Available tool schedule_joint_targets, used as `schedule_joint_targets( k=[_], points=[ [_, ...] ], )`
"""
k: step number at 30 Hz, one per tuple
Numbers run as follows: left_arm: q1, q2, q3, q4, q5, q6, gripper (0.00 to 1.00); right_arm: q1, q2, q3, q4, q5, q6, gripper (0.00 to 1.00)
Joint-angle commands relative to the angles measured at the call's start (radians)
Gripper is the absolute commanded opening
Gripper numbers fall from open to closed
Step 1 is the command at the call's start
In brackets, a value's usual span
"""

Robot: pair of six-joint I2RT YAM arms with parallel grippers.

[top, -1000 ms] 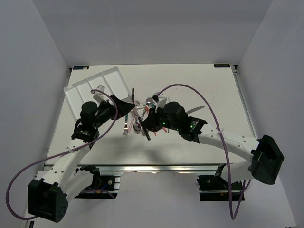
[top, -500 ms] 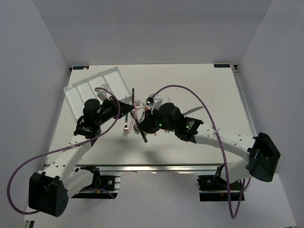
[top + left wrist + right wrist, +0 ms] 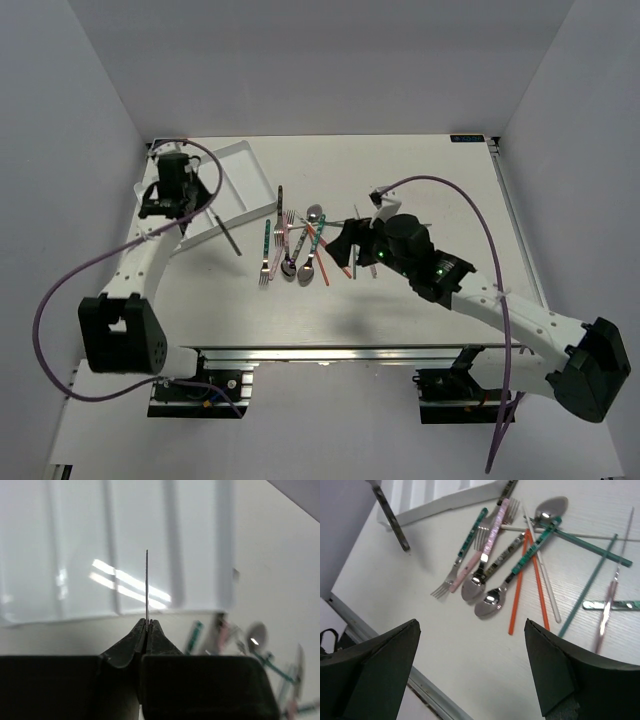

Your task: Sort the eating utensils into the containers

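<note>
The knife's handle sticks out over the tray's near edge, so the robot's left gripper will next move outward, then down over the tray section nearest the pile to release the knife.
My left gripper (image 3: 147, 622) is shut on a black-handled knife (image 3: 225, 232), seen edge-on as a thin blade (image 3: 147, 585). It hangs over the white tray (image 3: 235, 170), whose long compartments (image 3: 75, 555) lie below; the handle slants down past the tray's near edge (image 3: 392, 522). My right gripper (image 3: 471, 625) stands open and empty above the right side of the utensil pile (image 3: 345, 245). The pile holds a teal fork (image 3: 465, 555), a pink fork (image 3: 487, 537), two spoons (image 3: 490, 607), orange chopsticks (image 3: 517, 590) and teal chopsticks (image 3: 590, 597).
Another spoon (image 3: 315, 212) and a knife (image 3: 612, 605) lie at the pile's far and right sides. The table's near edge rail (image 3: 420, 690) runs close below my right gripper. White walls enclose the table on three sides.
The knife passed from my right gripper to my left. The left arm swung left with it to the tray. The right gripper opened and drew back to the right.
</note>
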State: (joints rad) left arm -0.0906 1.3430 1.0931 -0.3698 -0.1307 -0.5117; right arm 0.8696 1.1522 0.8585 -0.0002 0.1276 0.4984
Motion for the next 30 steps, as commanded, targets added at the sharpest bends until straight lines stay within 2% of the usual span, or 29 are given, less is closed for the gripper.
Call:
schedule_joint_targets(
  k=[1, 4, 7, 8, 11, 15, 17, 22, 27, 30],
  points=[
    [0.144, 0.119, 0.124, -0.096, -0.124, 0.085, 0.0, -0.017, -0.078, -0.065, -0.04, 0.014, -0.006, 0.89],
    [0.19, 0.278, 0.372, -0.176, -0.132, 0.116, 0.0, -0.023, -0.143, -0.139, -0.049, -0.012, -0.021, 0.89],
    [0.195, 0.43, 0.516, -0.188, -0.037, 0.118, 0.0, -0.032, -0.166, -0.168, -0.055, -0.023, -0.038, 0.89],
    [0.195, 0.473, 0.627, -0.199, -0.009, 0.105, 0.0, -0.034, -0.166, -0.173, -0.058, -0.043, -0.043, 0.89],
    [0.195, 0.64, 0.792, -0.261, 0.084, 0.036, 0.0, -0.043, -0.16, -0.174, -0.07, -0.068, -0.058, 0.89],
    [0.195, 0.778, 0.965, -0.177, 0.233, -0.127, 0.0, -0.049, -0.151, -0.174, -0.069, -0.085, -0.069, 0.89],
    [0.195, 0.849, 0.991, -0.118, 0.314, -0.172, 0.0, -0.052, -0.149, -0.176, -0.066, -0.088, -0.072, 0.89],
    [0.193, 0.966, 1.079, -0.011, 0.38, -0.228, 0.0, -0.063, -0.146, -0.182, -0.063, -0.088, -0.075, 0.89],
    [0.19, 0.944, 0.976, 0.161, 0.421, -0.269, 0.0, -0.073, -0.12, -0.182, -0.055, -0.095, -0.08, 0.89],
    [0.18, 0.987, 1.025, 0.12, 0.413, -0.231, 0.0, -0.075, -0.091, -0.171, -0.05, -0.103, -0.074, 0.89]
  ],
)
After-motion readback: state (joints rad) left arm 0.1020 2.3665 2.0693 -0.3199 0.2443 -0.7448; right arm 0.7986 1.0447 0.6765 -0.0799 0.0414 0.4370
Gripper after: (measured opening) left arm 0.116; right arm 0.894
